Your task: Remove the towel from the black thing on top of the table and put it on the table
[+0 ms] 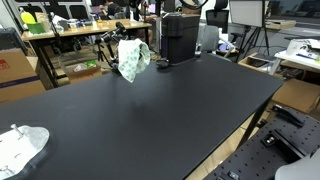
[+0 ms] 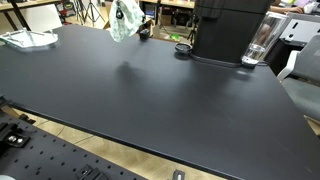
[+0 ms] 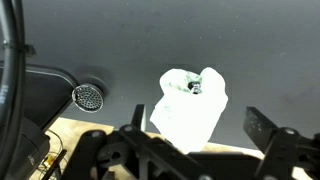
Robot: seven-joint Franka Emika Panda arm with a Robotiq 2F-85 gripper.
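Observation:
My gripper will next move down onto the towel's bunched cloth (image 3: pixel 193 95), beside the small dark tip.
The towel (image 1: pixel 133 58), white with a green pattern, hangs clear of the black table (image 1: pixel 150 120) near its far edge, and its shadow falls on the tabletop below. It also shows in the other exterior view (image 2: pixel 125 20). In the wrist view the towel (image 3: pixel 190 115) is bunched around a small dark tip, which seems to be the top of a thin black support. My gripper (image 3: pixel 197 118) is open, with its two fingers spread wide either side of the towel and above it. I cannot pick the gripper out in the exterior views.
A black coffee machine (image 2: pixel 228 28) with a clear jug (image 2: pixel 258 45) stands at the table's back, with its round drain (image 3: pixel 88 97) near the towel. A clear plastic plate (image 1: pixel 20 145) lies on a table corner. Desks and boxes surround the table.

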